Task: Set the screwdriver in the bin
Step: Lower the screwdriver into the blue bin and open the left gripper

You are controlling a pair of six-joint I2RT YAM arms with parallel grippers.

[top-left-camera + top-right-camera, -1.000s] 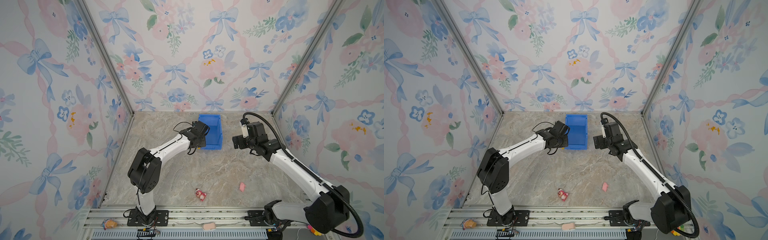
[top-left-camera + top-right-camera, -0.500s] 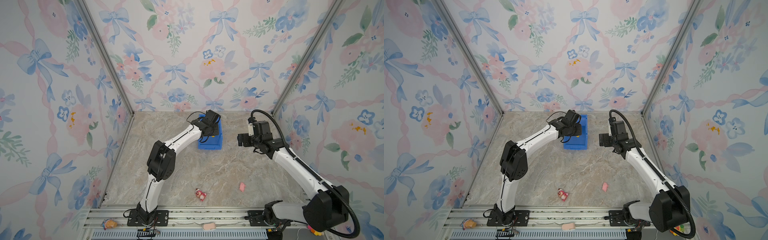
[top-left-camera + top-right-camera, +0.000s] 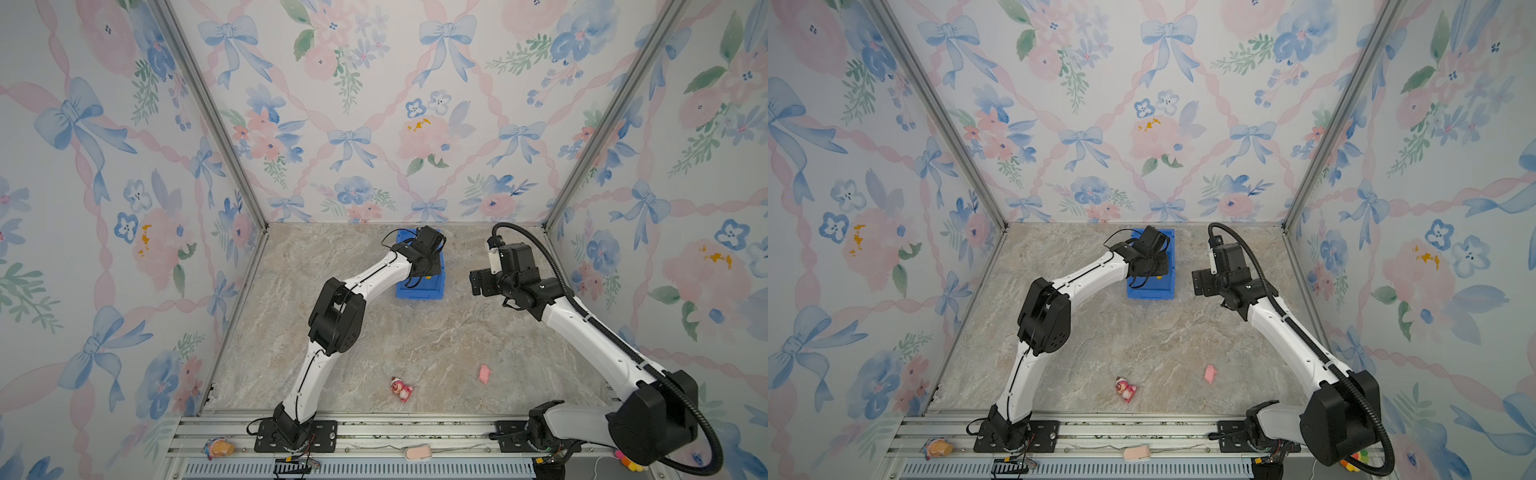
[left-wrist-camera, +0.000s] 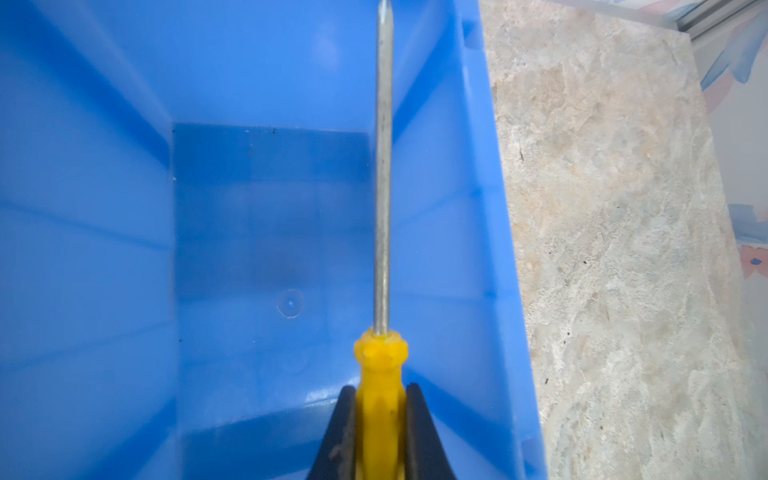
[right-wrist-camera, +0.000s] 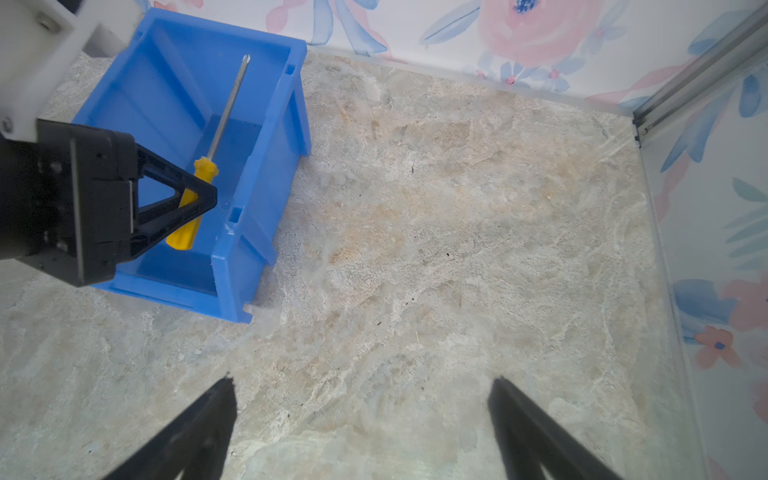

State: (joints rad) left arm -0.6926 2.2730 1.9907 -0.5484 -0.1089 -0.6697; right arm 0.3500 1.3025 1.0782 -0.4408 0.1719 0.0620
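Note:
My left gripper holds the screwdriver and next needs to lower it between the blue bin's sides and let go of the screwdriver's yellow handle, because the blue bin's bare bottom is below it.
The screwdriver has a yellow handle and a thin metal shaft. My left gripper is shut on the handle and holds the tool over the inside of the blue bin, with the shaft pointing along the bin's length. The right wrist view shows the same grip: the left gripper clamps the screwdriver above the floor of the bin. In both top views the left wrist covers most of the bin. My right gripper is open over bare table to the right of the bin, holding nothing.
A small pink and red toy and a pink scrap lie near the table's front. The bin stands close to the flowered back wall. The right gripper hovers a little to the right of the bin.
The left arm has swung from the bin's left side to over the bin, carrying the screwdriver. The right arm has stayed about where it was, to the right of the bin.

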